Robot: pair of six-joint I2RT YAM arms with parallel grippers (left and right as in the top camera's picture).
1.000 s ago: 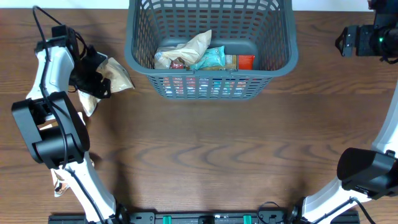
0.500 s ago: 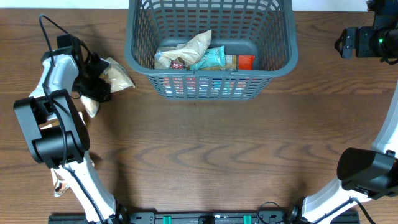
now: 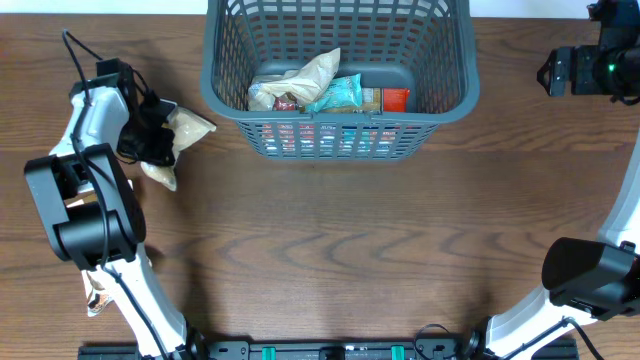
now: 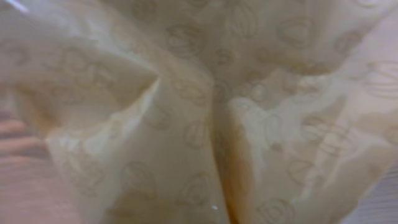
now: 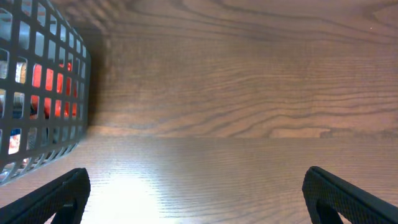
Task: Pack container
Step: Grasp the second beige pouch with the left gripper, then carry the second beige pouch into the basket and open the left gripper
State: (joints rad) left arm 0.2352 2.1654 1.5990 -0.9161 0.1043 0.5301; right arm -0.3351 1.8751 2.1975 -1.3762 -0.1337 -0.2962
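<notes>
Next, my left gripper rises, crosses the side of the container on its right in the overhead view, lowers over the packets inside and releases.
The container, a dark grey lattice basket, stands at the back centre of the table and holds several snack packets. Left of it lies a beige printed packet, crumpled where my left gripper is shut on it. That same packet fills the whole left wrist view and hides the fingers. My right gripper hovers at the far right, apart from the container. In the right wrist view the right gripper is open over bare wood, with the container's wall at the left.
The wooden table stretches in front of the container. Another small packet lies by the left arm's base at the lower left. Both arm bases stand at the near edge, either side of the middle.
The left jaws have closed on the beige packet. The packet has bunched up and its lower end has shifted down and to the right. The right arm has moved slightly toward the front.
</notes>
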